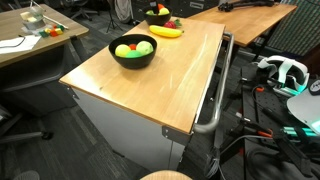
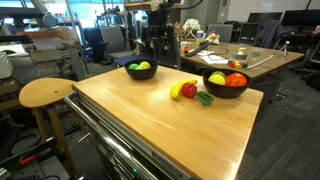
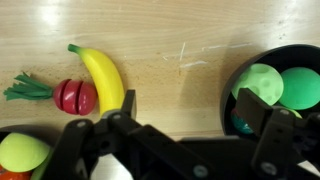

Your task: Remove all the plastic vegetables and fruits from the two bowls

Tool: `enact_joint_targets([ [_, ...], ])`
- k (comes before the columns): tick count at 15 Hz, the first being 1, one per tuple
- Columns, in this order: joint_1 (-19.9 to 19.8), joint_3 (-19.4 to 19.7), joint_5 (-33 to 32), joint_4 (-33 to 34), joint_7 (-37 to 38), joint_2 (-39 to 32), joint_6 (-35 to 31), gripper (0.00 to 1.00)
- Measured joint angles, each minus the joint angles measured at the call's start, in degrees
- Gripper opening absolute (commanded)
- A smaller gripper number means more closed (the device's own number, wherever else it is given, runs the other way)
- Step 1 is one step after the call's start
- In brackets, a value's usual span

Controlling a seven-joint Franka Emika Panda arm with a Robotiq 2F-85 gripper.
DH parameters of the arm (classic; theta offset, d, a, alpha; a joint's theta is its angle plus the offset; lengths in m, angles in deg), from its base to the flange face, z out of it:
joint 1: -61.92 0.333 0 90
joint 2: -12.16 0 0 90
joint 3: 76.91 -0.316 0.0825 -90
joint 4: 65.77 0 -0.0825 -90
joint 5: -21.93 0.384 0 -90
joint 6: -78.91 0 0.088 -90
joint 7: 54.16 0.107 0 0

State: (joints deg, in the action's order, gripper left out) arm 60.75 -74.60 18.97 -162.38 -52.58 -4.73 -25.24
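Note:
My gripper will lower next toward the right in the wrist view onto the yellow ball beside the bright green one, lying below there.
In the wrist view my gripper [image 3: 195, 108] hangs open over bare wood, nothing between its fingers [image 3: 127, 103]. A yellow banana [image 3: 103, 78] lies on the table, with a red piece [image 3: 75, 96] with green leaves beside it. To the right, a black bowl [image 3: 240, 62] holds a pale green ball [image 3: 260, 83] and a bright green ball [image 3: 300, 88]. My right finger overlaps its rim. The other black bowl [image 2: 226, 92] holds a yellow-green ball [image 3: 22, 152], a green ball [image 2: 235, 80] and an orange-red piece. Both bowls show in both exterior views [image 1: 132, 60].
The wooden table top [image 1: 150, 90] sits on a grey cabinet with a metal handle bar [image 1: 215, 100] along one side. A round wooden stool [image 2: 45, 93] stands by one corner. Cluttered desks and chairs surround the table.

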Motion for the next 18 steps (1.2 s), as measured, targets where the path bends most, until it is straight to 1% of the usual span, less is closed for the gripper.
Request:
enact_joint_targets([
  [2,0.2,-1.0,0.0,-1.0,-1.8,-0.1,-2.6,1.00],
  [4,0.8,-2.4,0.0,-2.9,-4.2,-0.1,-6.7,1.00],
  [8,2.9,-4.8,-0.4,-6.4,-8.1,-0.5,-12.9,1.00],
  [12,4.5,-6.2,-0.5,-7.3,-9.6,-2.2,-17.2,1.00],
  [15,4.9,-6.9,-0.5,-7.3,-9.9,-3.5,-20.3,0.97],
  [18,4.9,-7.1,-0.4,-7.5,-10.0,-5.0,-26.2,0.93],
])
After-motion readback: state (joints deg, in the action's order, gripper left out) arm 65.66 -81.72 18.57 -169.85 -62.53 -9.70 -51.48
